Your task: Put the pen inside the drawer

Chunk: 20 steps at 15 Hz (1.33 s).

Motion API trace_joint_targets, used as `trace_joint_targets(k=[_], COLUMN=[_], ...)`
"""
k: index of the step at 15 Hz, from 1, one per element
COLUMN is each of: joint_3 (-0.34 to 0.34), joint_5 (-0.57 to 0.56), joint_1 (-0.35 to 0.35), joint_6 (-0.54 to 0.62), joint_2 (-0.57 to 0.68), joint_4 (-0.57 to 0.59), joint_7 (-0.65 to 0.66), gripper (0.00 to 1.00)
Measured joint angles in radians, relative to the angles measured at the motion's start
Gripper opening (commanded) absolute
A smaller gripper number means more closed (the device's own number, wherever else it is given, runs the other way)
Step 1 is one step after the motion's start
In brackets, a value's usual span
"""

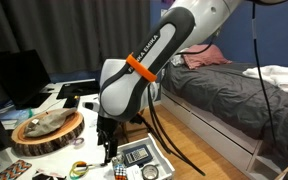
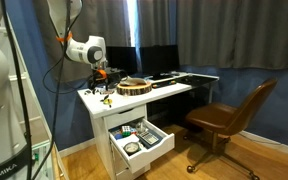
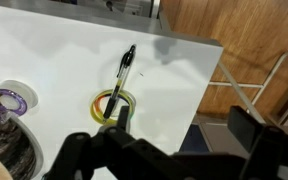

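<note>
My gripper needs to move to its left in the wrist view next and go down onto the middle of the pen [image 3: 124, 72], which is below it, off-center from my fingers.
The pen [image 3: 124, 72] is a thin dark stick lying on the white desk top, its lower end resting across the yellow-green tape ring [image 3: 113, 105]. My gripper [image 3: 181, 121] is open and empty above the desk. Its left finger hangs just at the ring's lower edge in the wrist view and its right finger is out past the desk edge. In both exterior views the gripper [image 1: 108, 146] [image 2: 104, 82] points down over the desk's front corner. The white drawer [image 2: 150, 152] stands pulled open below the desk top, holding a dark calculator [image 1: 136, 155] and small items.
A round wooden slab [image 1: 49, 131] [image 2: 134, 87] sits on the desk beside the arm. A purple tape roll [image 3: 12, 98] lies to the left of the ring. A brown office chair [image 2: 229, 120] stands by the desk and a bed [image 1: 239, 85] lies behind.
</note>
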Motion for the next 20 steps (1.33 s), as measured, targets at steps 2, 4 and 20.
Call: trace_joint_targets(k=[2,4,20], joint_3=[-0.003,-0.006,-0.021], joint_5=[-0.047,-0.085,-0.257], joint_1=[-0.005,-0.01,-0.007], joint_6=[0.04,0.07,0.084], joint_2=[0.061,0.125,0.416], joint_4=[0.028,0.064,0.339], joint_7=[0.008,0.016,0.149], gripper=[1.0,1.0,0.21])
